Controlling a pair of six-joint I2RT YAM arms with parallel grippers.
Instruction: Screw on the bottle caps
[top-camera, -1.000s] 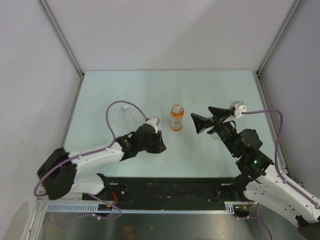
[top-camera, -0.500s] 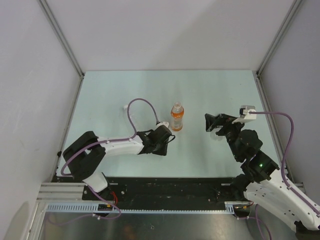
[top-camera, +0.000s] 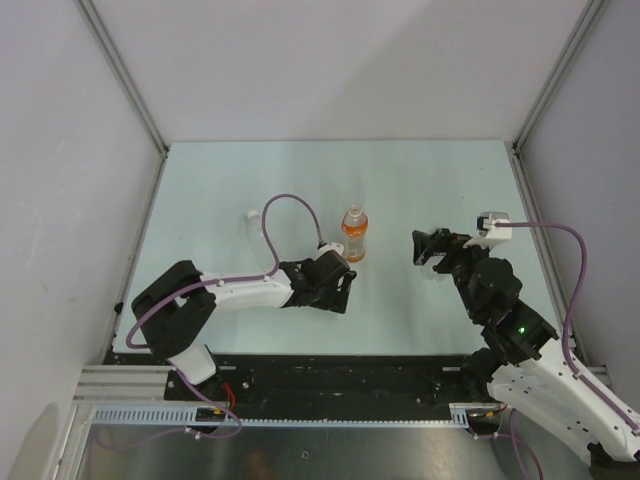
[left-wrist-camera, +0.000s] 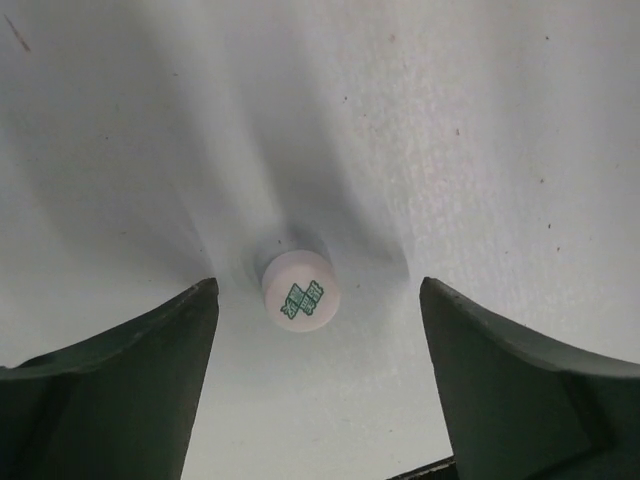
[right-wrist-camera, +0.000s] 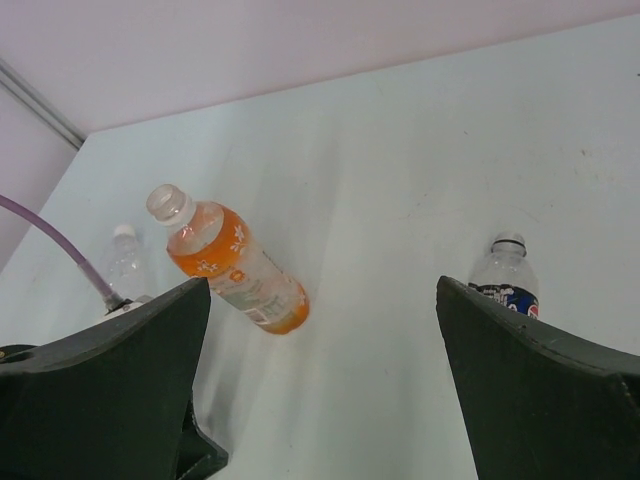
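The white bottle cap (left-wrist-camera: 298, 290) lies flat on the table, so my right gripper should next swing left in the top view, tip downward and lower around it.
A white bottle cap (left-wrist-camera: 298, 290) with a green print lies flat on the table, free between the open jaws of my left gripper (left-wrist-camera: 318, 345). From above, that gripper (top-camera: 338, 287) points down just near-left of the orange bottle (top-camera: 354, 233) and hides the cap. The orange bottle (right-wrist-camera: 235, 265) stands uncapped. My right gripper (top-camera: 431, 247) hovers open and empty to its right, facing it (right-wrist-camera: 322, 335). A clear bottle (right-wrist-camera: 125, 262) with a white cap lies on its side far left. A Pepsi bottle (right-wrist-camera: 505, 275) shows by the right finger.
The pale green table (top-camera: 400, 180) is walled by grey panels at the back and both sides. My left arm's purple cable (top-camera: 285, 205) arches over the table near the clear bottle's white top (top-camera: 251, 213).
My left gripper has opened, and the white cap now lies loose on the table between its jaws. Over the second that arm reached right, towards the orange bottle. The right gripper drew back rightwards.
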